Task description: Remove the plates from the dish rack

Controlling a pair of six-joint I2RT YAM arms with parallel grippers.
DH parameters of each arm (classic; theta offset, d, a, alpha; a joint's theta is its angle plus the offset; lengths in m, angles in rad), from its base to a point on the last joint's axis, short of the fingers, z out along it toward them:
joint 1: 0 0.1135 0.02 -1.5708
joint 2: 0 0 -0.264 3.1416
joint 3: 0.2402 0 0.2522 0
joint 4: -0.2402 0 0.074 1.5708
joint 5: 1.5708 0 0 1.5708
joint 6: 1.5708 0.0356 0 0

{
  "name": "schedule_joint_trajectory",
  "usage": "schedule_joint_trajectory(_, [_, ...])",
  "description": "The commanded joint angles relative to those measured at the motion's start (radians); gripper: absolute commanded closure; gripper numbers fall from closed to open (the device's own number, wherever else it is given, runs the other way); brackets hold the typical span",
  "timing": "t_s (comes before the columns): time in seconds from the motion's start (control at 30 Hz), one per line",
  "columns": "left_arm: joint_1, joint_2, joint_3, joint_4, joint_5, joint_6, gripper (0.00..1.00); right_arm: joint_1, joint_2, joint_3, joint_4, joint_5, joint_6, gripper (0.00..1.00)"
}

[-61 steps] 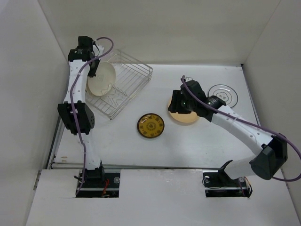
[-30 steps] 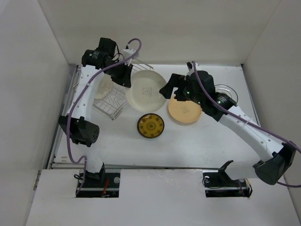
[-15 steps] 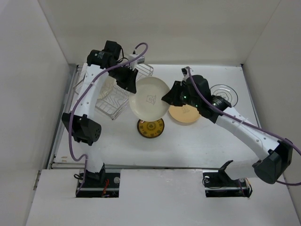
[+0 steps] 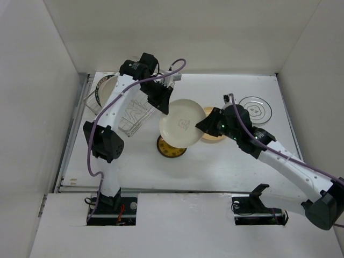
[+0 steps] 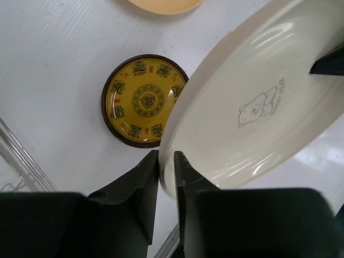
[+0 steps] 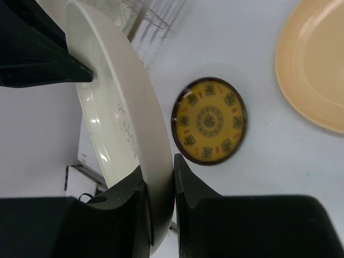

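The yellow-orange plate [image 4: 216,135] is below my right gripper, so next I will move that gripper to the right in the top view and down, and let go of the cream plate [image 4: 183,128] on top of it.
The cream plate [image 4: 183,128] hangs tilted in the air over the dark plate with the gold centre [image 4: 171,148]. My left gripper [image 4: 165,107] is shut on its upper left rim, and the wrist view shows the rim between the jaws [image 5: 167,161]. My right gripper [image 4: 206,124] is shut on the opposite rim [image 6: 158,172]. The yellow-orange plate [image 4: 216,135] lies on the table, mostly hidden under the right gripper. A plate with a teal-grey rim [image 4: 101,88] leans in the wire dish rack [image 4: 131,113]. The dark plate shows in both wrist views [image 5: 142,100] [image 6: 209,120].
A white plate with a thin dark ring [image 4: 255,109] lies flat at the right back of the table. White walls close in the left, back and right sides. The rack stands at the back left, under the left arm.
The left arm carried the cream plate out of the rack, right and forward, over the dark plate. The right gripper left the yellow-orange plate and closed on the cream plate's right rim.
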Motion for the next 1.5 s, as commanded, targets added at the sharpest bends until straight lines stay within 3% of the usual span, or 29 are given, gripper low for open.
schedule_joint_trajectory(0.0, [-0.029, 0.038, 0.031, -0.003, -0.001, -0.019, 0.84, -0.004, -0.094, -0.073, 0.011, 0.1, 0.079, 1.0])
schedule_joint_trajectory(0.13, [-0.073, 0.072, 0.041, 0.018, -0.001, -0.03, 0.66, -0.004, -0.158, -0.115, -0.033, 0.129, 0.124, 1.0])
schedule_joint_trajectory(0.23, [-0.101, 0.083, 0.041, 0.038, -0.001, -0.039, 0.6, -0.004, -0.198, -0.146, -0.059, 0.138, 0.142, 1.0])
schedule_joint_trajectory(0.27, [-0.101, 0.095, 0.05, 0.038, -0.01, -0.039, 0.5, -0.004, -0.207, -0.158, -0.07, 0.138, 0.151, 1.0])
schedule_joint_trajectory(0.37, [-0.125, 0.118, 0.059, 0.047, -0.01, -0.039, 0.34, -0.004, -0.241, -0.182, -0.07, 0.148, 0.16, 1.0])
schedule_joint_trajectory(0.53, [-0.159, 0.138, 0.082, 0.066, -0.088, -0.058, 0.2, -0.004, -0.263, -0.202, -0.092, 0.158, 0.182, 1.0])
schedule_joint_trajectory(0.6, [-0.159, 0.138, 0.091, 0.078, -0.113, -0.078, 0.06, -0.004, -0.263, -0.202, -0.102, 0.158, 0.182, 1.0])
schedule_joint_trajectory(0.67, [-0.159, 0.138, 0.104, 0.093, -0.183, -0.104, 0.0, -0.004, -0.263, -0.202, -0.102, 0.167, 0.191, 1.0])
schedule_joint_trajectory(0.97, [-0.15, 0.07, 0.113, 0.167, -0.488, -0.18, 0.0, -0.077, -0.165, -0.126, -0.193, 0.236, 0.2, 1.0])
schedule_joint_trajectory(1.47, [-0.04, -0.035, -0.002, 0.178, -0.527, -0.208, 0.0, -0.281, -0.132, -0.072, -0.201, 0.348, 0.275, 1.0])
